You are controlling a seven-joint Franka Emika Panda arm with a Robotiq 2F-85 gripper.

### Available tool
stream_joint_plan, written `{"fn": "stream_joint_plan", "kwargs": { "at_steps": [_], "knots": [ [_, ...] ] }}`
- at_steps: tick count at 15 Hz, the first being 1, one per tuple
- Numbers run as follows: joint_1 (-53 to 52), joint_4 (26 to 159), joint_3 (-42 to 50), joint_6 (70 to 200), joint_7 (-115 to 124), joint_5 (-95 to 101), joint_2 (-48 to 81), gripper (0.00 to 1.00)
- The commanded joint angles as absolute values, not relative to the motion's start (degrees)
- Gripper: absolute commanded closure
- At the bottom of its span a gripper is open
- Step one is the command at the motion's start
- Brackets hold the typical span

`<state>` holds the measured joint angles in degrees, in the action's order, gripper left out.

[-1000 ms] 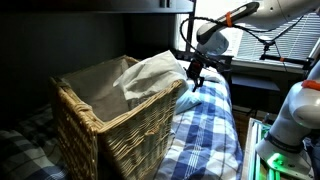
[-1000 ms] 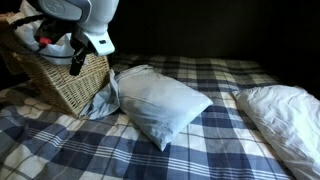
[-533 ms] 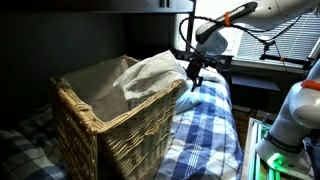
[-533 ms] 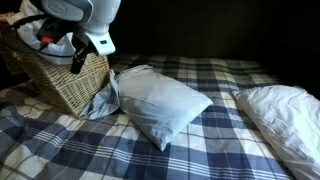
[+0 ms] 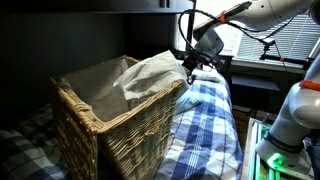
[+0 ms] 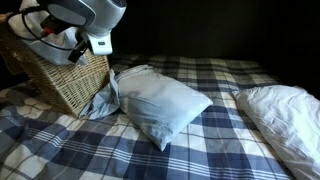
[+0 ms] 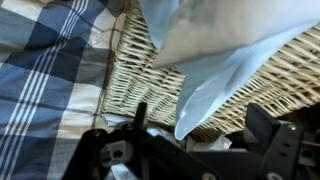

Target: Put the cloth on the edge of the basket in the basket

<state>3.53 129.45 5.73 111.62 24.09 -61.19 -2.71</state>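
Note:
I need to move my gripper a little further onto the hanging tip of the cloth point(image 7: 186, 122) next and close its fingers there, because a fold of the cloth already hangs between them.
A pale grey-blue cloth point(image 5: 152, 72) lies over the far rim of a wicker basket point(image 5: 130, 140) on a plaid bed. In an exterior view the cloth point(image 6: 104, 100) hangs down the outside of the basket point(image 6: 58, 85). My gripper point(image 5: 190, 68) hovers just beyond that rim, beside the cloth. In the wrist view the cloth point(image 7: 215, 55) hangs in front of the basket wall point(image 7: 140, 80), its lower tip between the spread fingers of my gripper point(image 7: 200, 125). The fingers are open and do not pinch it.
A grey-blue pillow point(image 6: 160, 100) lies beside the basket and a white pillow point(image 6: 280, 110) at the far end of the blue-and-white checked bedsheet point(image 6: 200, 150). A window with blinds point(image 5: 285, 35) stands behind the arm. The robot's base point(image 5: 290, 125) stands at the bedside.
The gripper has risen a little beside the basket's rim. The cloth and basket have not moved.

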Motion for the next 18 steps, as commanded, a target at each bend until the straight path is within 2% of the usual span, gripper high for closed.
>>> {"fn": "stream_joint_plan", "kwargs": {
  "at_steps": [1, 5, 6, 7, 16, 18],
  "knots": [
    [3.58, 127.32, 4.79, 109.57, 28.11, -64.7, 1.96, 0.0],
    [3.22, 126.53, 4.01, 109.81, 30.85, -66.01, 5.46, 0.0],
    [3.09, 126.36, 3.8, 110.23, 30.94, -66.45, 6.1, 0.25],
    [2.98, 126.13, 3.68, 110.51, 31.2, -66.5, 6.58, 0.26],
    [2.53, 125.3, 3.55, 110.82, 33.56, -66.16, 6.2, 0.96],
    [2.43, 125.52, 3.51, 110.56, 33.98, -65.85, 5.69, 1.0]
  ]
}}
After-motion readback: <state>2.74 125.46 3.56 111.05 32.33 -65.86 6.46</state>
